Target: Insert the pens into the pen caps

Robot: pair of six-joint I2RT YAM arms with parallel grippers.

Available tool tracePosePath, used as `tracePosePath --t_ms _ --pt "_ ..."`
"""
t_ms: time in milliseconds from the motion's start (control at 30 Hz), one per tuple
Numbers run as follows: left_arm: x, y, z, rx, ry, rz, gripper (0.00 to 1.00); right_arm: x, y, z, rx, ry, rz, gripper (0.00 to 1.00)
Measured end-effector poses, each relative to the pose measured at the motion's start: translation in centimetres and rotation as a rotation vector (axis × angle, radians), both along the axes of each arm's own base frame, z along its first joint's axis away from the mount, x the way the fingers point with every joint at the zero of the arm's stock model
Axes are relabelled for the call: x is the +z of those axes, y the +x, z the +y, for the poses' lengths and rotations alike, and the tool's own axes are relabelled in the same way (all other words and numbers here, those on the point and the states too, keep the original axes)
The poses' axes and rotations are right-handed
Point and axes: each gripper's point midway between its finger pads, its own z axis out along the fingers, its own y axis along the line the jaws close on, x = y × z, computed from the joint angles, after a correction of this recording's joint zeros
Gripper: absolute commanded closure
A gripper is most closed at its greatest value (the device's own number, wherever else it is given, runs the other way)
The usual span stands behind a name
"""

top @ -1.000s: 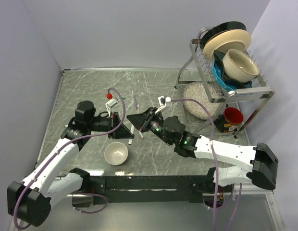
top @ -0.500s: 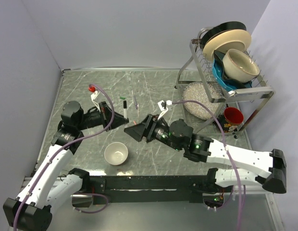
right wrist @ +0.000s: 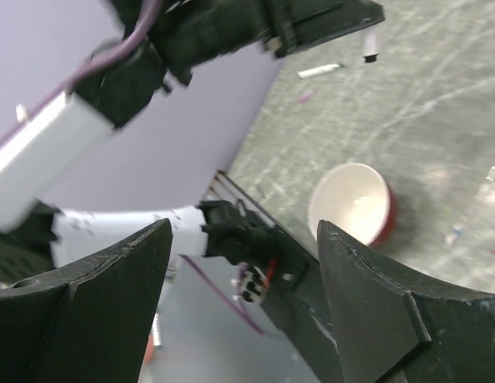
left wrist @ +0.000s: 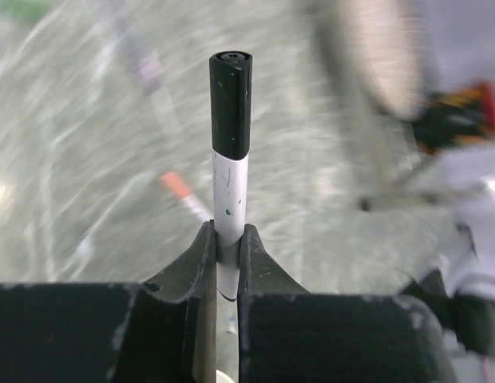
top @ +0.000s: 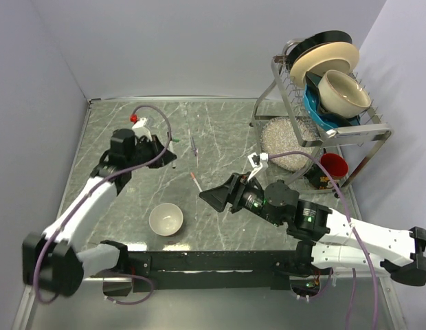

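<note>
The white pen already wears its black cap. I will next move my left gripper down and back to release it on the bare marble beside the red-ended pen.
My left gripper is shut on a white pen that points away from the fingers and wears a black cap. In the top view this gripper hovers over the far left of the table. A pen with an orange-red end lies on the marble between the arms and also shows as a blur in the left wrist view. A green-ended piece lies just beyond the left gripper. My right gripper stands wide open and empty, right of the red-ended pen.
A white bowl sits near the front edge and shows just beyond the tip of the right-hand finger in the right wrist view. A small purple object lies at centre back. A dish rack, a clear beaded container and a red cup crowd the right.
The right gripper has opened and pulled back to the right. The left gripper has carried the black-capped pen toward the back. The red-ended pen now lies bare on the table.
</note>
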Motion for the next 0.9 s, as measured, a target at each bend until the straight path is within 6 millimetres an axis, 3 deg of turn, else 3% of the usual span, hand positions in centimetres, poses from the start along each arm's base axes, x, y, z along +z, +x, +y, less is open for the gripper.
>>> tracePosePath --t_ms 200,367,900 --pt "-9.5 2.8 0.8 0.127 0.067 0.338 0.99 -1.2 0.0 -1.1 -0.014 -0.047 -0.014 0.19" --pt "-15.4 2.2 0.2 0.173 0.090 0.556 0.99 -1.4 -0.1 -1.8 -0.019 -0.057 -0.025 0.18" --pt "-16.9 -1.0 -4.0 0.165 0.163 0.618 0.93 -1.0 0.0 -2.5 -0.036 -0.051 -0.039 0.18"
